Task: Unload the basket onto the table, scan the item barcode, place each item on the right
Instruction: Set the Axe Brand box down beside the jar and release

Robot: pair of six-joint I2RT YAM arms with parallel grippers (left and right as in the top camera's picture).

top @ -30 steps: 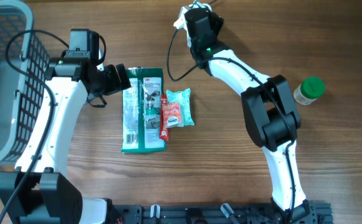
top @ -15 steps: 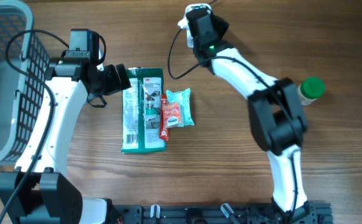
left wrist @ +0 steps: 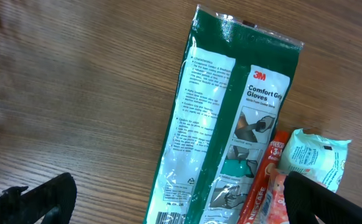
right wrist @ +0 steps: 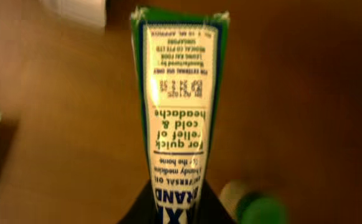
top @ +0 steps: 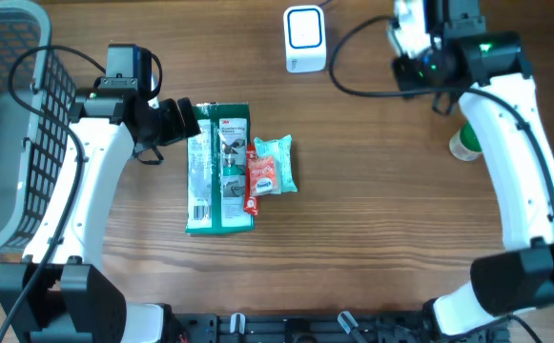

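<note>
My right gripper moves back and down next to release the box (top: 407, 23) on the bare tabletop by the bottle, since that spot lies below and back from it.
The item in hand is a green and white medicated oil box (right wrist: 179, 93), and my right gripper (right wrist: 177, 208) is shut on its lower end. From overhead, that gripper (top: 412, 40) hangs to the right of the white barcode scanner (top: 305, 40), and the box (top: 407, 23) shows as a small white shape. My left gripper (top: 183, 122) stands open at the top left corner of a green glove packet (top: 217, 171). Through the left wrist camera, the left gripper (left wrist: 181, 211) straddles the glove packet (left wrist: 224, 124) with its dark fingers (left wrist: 37, 199) wide apart.
A red coffee stick (top: 256, 181) and a teal packet (top: 277, 160) lie against the glove packet's right side. A green-capped bottle (top: 467, 141) stands under the right arm. A grey basket (top: 10, 114) fills the left edge. The right arm's cable loops across the back.
My right arm has swung from over the scanner to the right with the box in its grip, uncovering the scanner. The left arm has not moved.
</note>
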